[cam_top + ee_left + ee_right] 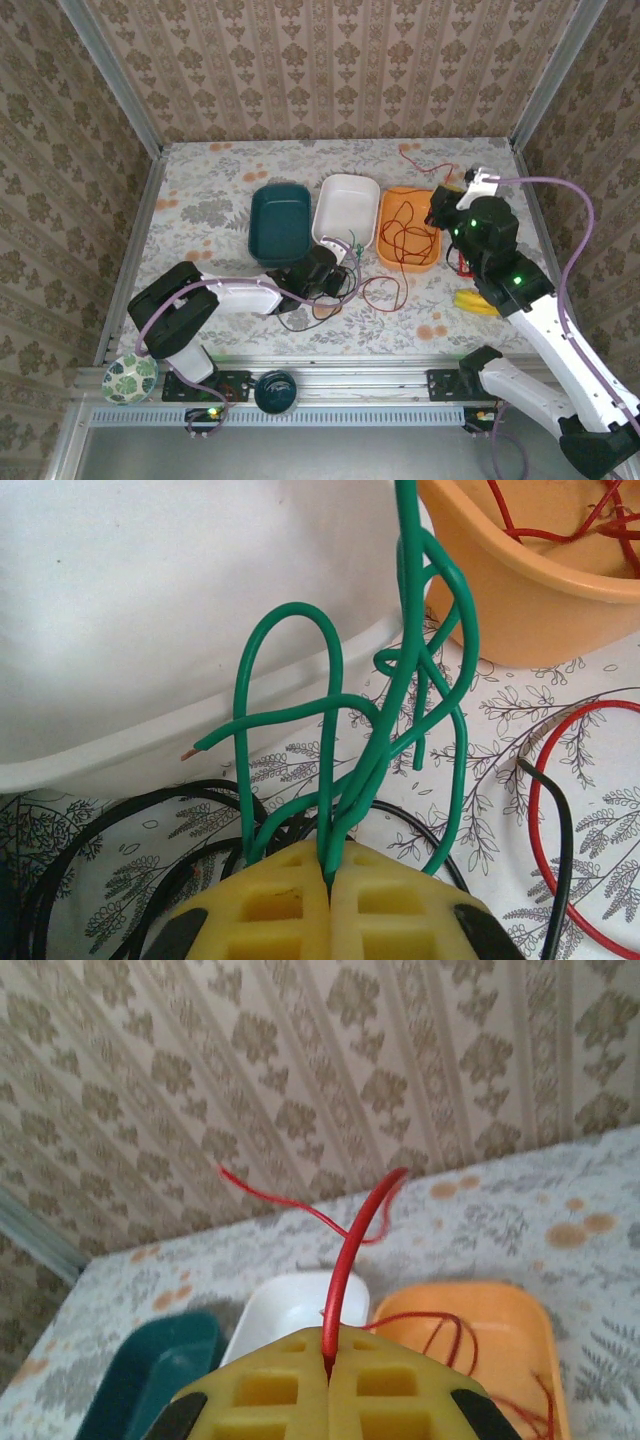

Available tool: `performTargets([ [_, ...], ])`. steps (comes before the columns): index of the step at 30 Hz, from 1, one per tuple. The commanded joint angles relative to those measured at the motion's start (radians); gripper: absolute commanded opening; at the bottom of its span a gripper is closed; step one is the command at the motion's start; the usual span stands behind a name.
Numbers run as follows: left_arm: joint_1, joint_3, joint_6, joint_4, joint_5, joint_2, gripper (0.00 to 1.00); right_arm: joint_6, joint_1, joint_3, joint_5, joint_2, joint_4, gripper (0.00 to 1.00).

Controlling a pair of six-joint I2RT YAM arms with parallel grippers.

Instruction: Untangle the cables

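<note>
My right gripper holds the red cable. It should next tilt its fingers downward and lower the cable into the orange tray, which already has red cable in it.
My left gripper [330, 880] is shut on a looping green cable [400, 710] that rises from its yellow fingers in front of the white tray [150, 630]. Black cable [110, 820] lies coiled on the tablecloth under the gripper, and a red loop [540, 810] lies to the right. From above, the left gripper [335, 270] sits low by the white tray's near edge. My right gripper [328, 1360] is shut on a red cable [350, 1260] that arcs upward. It hovers at the orange tray's right side [440, 210], with more red cable [405, 240] piled in that tray.
A teal tray [280, 222], the white tray [345, 205] and the orange tray [387, 215] stand side by side mid-table. A yellow item [475, 300] lies by the right arm. Two bowls [130, 378] [275, 390] sit at the near rail. Walls enclose the table.
</note>
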Motion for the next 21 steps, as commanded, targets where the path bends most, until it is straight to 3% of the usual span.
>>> performTargets([
  [1, 0.000, -0.019, -0.014, -0.015, -0.019, 0.003, 0.00, -0.009, -0.050, 0.051, 0.020, 0.060, 0.060, 0.00],
  [7, -0.007, -0.016, -0.009, -0.023, -0.022, 0.000, 0.00, 0.129, -0.170, -0.033, -0.126, 0.211, 0.092, 0.00],
  [15, -0.009, -0.010, -0.007, -0.031, -0.022, -0.002, 0.00, 0.239, -0.168, -0.096, -0.297, 0.437, -0.040, 0.00],
  [21, -0.009, 0.000, -0.001, -0.038, -0.017, 0.007, 0.00, 0.279, -0.168, -0.118, -0.322, 0.517, -0.076, 0.00],
])
